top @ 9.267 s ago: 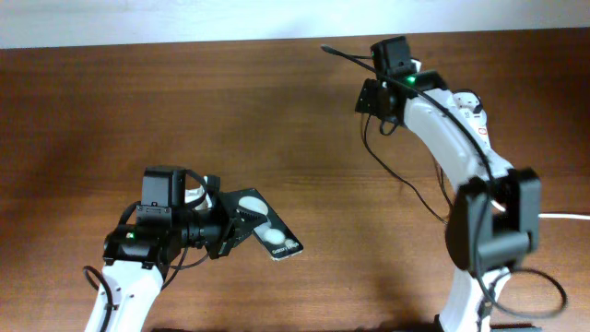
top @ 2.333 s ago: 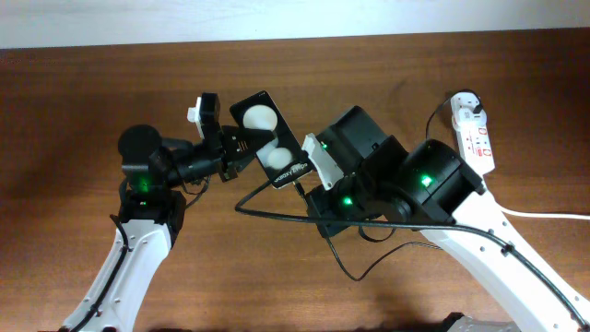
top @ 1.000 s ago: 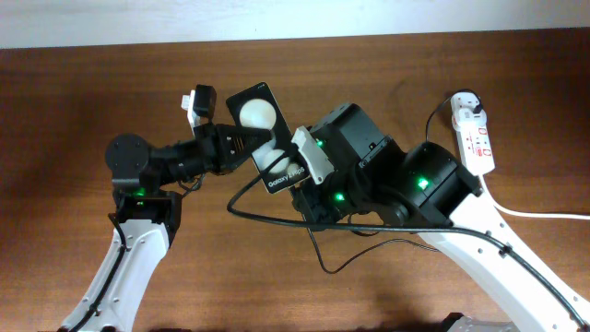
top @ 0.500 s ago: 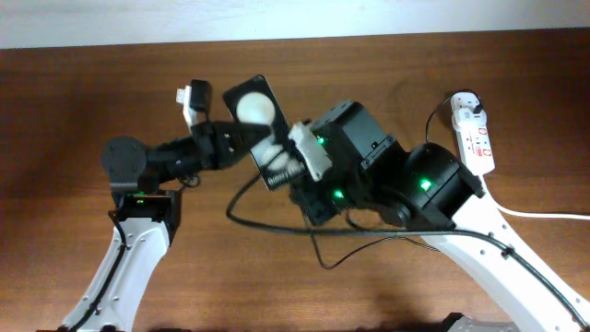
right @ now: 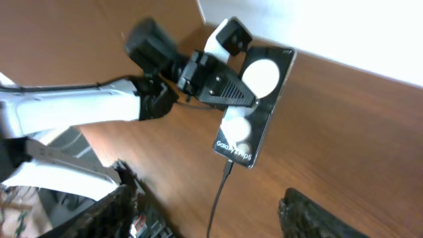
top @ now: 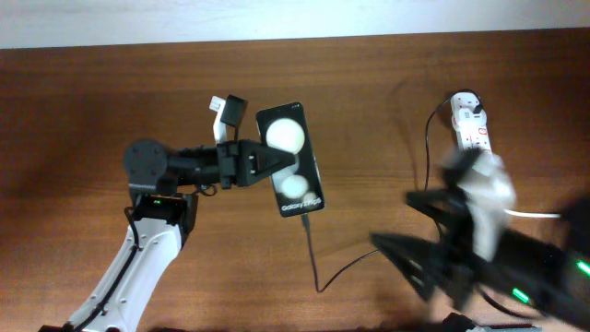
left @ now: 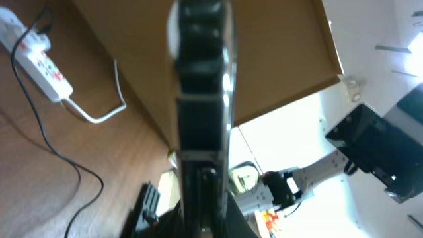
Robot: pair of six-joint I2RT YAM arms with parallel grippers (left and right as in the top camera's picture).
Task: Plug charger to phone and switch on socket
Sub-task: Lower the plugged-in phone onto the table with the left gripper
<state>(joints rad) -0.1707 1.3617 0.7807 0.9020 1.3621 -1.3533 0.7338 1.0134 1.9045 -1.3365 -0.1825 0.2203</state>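
Observation:
My left gripper first moves down and to the right in the overhead view next, to lay the phone (top: 292,162) on empty wood. The cable's tip is in the phone.
My left gripper (top: 261,164) is shut on the phone (top: 292,162) and holds it above the table, screen up, with two white spots on the glass. The charger cable (top: 313,258) has its tip in the phone's lower end, hangs down, then runs right and up to the socket (top: 472,129) at the far right. In the right wrist view my right gripper (right: 218,218) is wide open and empty, well back from the phone (right: 254,112) and the cable (right: 221,192). In the left wrist view the phone (left: 200,99) shows edge-on in my left gripper (left: 201,195).
My right arm (top: 466,244) is a blur at the lower right of the overhead view. The socket's thick white cord (top: 553,216) leaves to the right. The socket (left: 41,56) and its cord also show in the left wrist view. The table is bare brown wood.
My right gripper has let go at the phone and swung away fast to the lower right. The cable tip stays in the phone. My left gripper has moved the phone to the right and to the front.

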